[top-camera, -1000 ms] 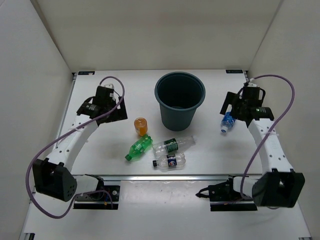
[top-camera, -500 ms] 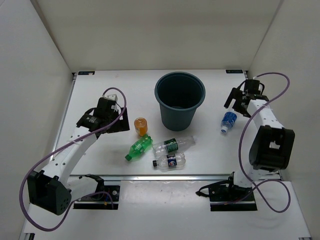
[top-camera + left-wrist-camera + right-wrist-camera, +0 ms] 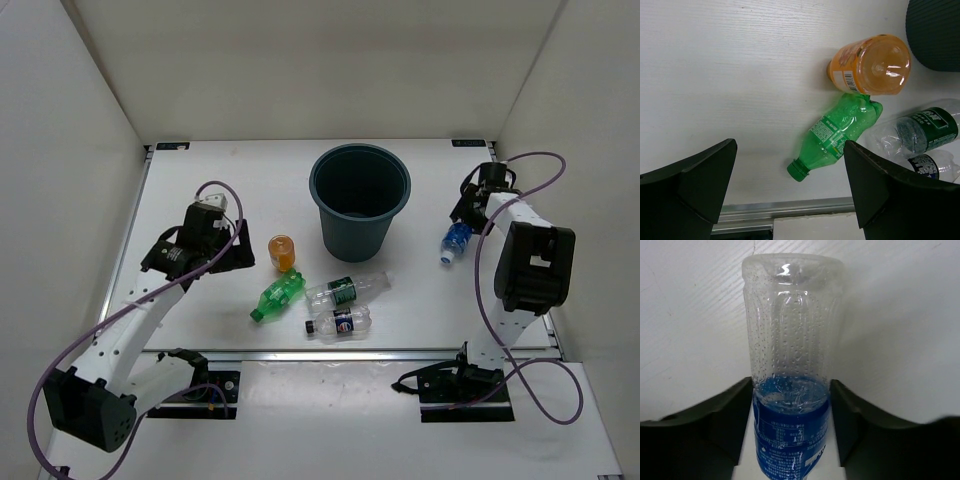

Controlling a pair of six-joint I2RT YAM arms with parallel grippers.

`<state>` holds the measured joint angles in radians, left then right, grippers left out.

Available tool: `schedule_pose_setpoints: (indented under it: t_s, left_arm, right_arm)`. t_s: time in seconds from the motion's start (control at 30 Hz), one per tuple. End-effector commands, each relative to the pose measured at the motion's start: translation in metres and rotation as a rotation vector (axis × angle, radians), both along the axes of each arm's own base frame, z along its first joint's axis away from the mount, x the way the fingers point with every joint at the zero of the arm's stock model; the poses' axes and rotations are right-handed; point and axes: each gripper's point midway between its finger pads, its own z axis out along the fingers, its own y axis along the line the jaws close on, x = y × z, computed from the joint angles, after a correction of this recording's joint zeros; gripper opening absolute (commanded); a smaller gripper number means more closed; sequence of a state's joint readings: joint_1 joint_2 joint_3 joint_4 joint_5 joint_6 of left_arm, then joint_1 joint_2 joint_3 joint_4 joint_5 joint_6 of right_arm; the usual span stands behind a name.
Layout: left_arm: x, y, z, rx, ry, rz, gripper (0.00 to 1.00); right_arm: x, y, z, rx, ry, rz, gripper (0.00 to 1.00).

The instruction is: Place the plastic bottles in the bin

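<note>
My right gripper should next lift the blue-labelled clear bottle toward the bin's opening (image 3: 360,182) above the table. Then it should let go of the bottle over the bin's opening.
The dark teal bin (image 3: 355,235) stands upright at the table's middle back. In front of it are an orange bottle (image 3: 283,252), a green bottle (image 3: 277,298), a clear bottle with a dark green label (image 3: 347,290) and a clear one with a dark blue label (image 3: 340,321). My left gripper (image 3: 222,250) hangs open just left of the orange bottle (image 3: 872,65), with the green bottle (image 3: 840,132) ahead of its fingers. Right of the bin, my right gripper (image 3: 468,212) is shut on the blue-labelled clear bottle (image 3: 792,365), which lies on the table (image 3: 456,240).
White walls close in the table on the left, back and right. A metal rail (image 3: 350,352) runs along the near edge, in front of the arm bases. The bin's wall (image 3: 935,30) shows at the left wrist view's top right corner.
The right gripper has closed from wide open onto the blue-labelled bottle, and its arm has leaned forward and lower. The left gripper has moved nearer and slightly lower, beside the orange bottle.
</note>
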<state>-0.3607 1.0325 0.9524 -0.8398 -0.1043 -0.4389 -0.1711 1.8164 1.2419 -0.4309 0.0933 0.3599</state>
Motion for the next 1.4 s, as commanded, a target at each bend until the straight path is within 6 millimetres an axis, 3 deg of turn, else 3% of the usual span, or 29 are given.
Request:
schedule_pose_setpoints:
  t_s: [0.0, 0.07, 0.13, 0.23, 0.3, 0.33, 0.4, 0.5, 0.53, 0.57, 0.63, 0.67, 0.77, 0.87, 0.9, 1.03, 1.13, 1.23, 1.3, 1.37]
  left_arm:
    - [-0.002, 0.005, 0.005, -0.001, -0.022, 0.014, 0.99]
    - [0.0, 0.007, 0.006, 0.004, -0.03, 0.023, 0.99]
    - [0.001, 0.007, 0.006, 0.004, -0.037, 0.016, 0.98]
    - [0.0, 0.006, 0.003, -0.004, -0.039, 0.007, 0.99]
    - [0.003, 0.004, 0.005, -0.001, -0.05, -0.003, 0.99]
    - [0.004, 0.003, 0.004, -0.006, -0.047, -0.011, 0.99]
    - [0.007, 0.0, -0.001, -0.003, -0.047, -0.02, 0.99]
    - [0.016, -0.014, 0.007, -0.038, -0.077, -0.063, 0.99]
    - [0.019, -0.021, 0.005, -0.044, -0.068, -0.089, 0.99]
    - [0.022, -0.027, 0.005, -0.043, -0.073, -0.106, 0.99]
    - [0.033, -0.035, 0.013, -0.055, -0.107, -0.122, 0.99]
    - [0.034, -0.041, 0.009, -0.056, -0.095, -0.14, 0.99]
    - [0.041, -0.049, 0.011, -0.038, -0.099, -0.167, 0.99]
    - [0.049, -0.052, 0.013, -0.021, -0.126, -0.166, 0.99]
    - [0.049, -0.053, 0.013, -0.026, -0.128, -0.17, 0.99]
    - [0.059, -0.064, 0.018, -0.036, -0.16, -0.201, 0.99]
    - [0.063, -0.078, 0.015, -0.03, -0.153, -0.236, 0.99]
    - [0.065, -0.091, 0.011, -0.036, -0.149, -0.264, 0.99]
    - [0.068, -0.09, 0.003, -0.01, -0.133, -0.252, 0.99]
    - [0.071, -0.094, -0.007, 0.008, -0.115, -0.258, 0.99]
  right_arm:
    - [0.011, -0.003, 0.015, -0.031, -0.071, -0.028, 0.48]
    - [0.014, -0.005, 0.035, -0.051, -0.108, -0.026, 0.31]
    - [0.014, -0.006, 0.062, -0.081, -0.144, -0.006, 0.21]
    - [0.022, -0.002, 0.129, -0.122, -0.281, 0.038, 0.14]
    - [0.026, 0.01, 0.195, -0.134, -0.423, 0.082, 0.12]
    - [0.027, 0.015, 0.211, -0.157, -0.45, 0.118, 0.13]
    - [0.025, 0.048, 0.276, -0.234, -0.595, 0.196, 0.17]
    - [0.023, 0.104, 0.336, -0.374, -0.721, 0.333, 0.15]
    - [0.024, 0.116, 0.344, -0.386, -0.749, 0.351, 0.15]
    - [0.023, 0.143, 0.361, -0.377, -0.809, 0.402, 0.15]
    - [0.025, 0.192, 0.371, -0.326, -0.884, 0.515, 0.14]
    - [0.027, 0.201, 0.378, -0.31, -0.919, 0.524, 0.14]
    - [0.027, 0.256, 0.376, -0.31, -0.966, 0.636, 0.13]
    - [0.026, 0.291, 0.354, -0.331, -0.954, 0.707, 0.17]
    - [0.029, 0.296, 0.349, -0.337, -0.959, 0.707, 0.26]
    - [0.032, 0.298, 0.332, -0.442, -0.924, 0.674, 0.29]
    - [0.025, 0.306, 0.323, -0.407, -0.91, 0.7, 0.45]
    - [0.014, 0.301, 0.323, -0.389, -0.935, 0.681, 0.69]
    - [0.008, 0.298, 0.336, -0.349, -0.965, 0.693, 0.91]
    - [0.004, 0.291, 0.336, -0.285, -0.951, 0.69, 0.99]
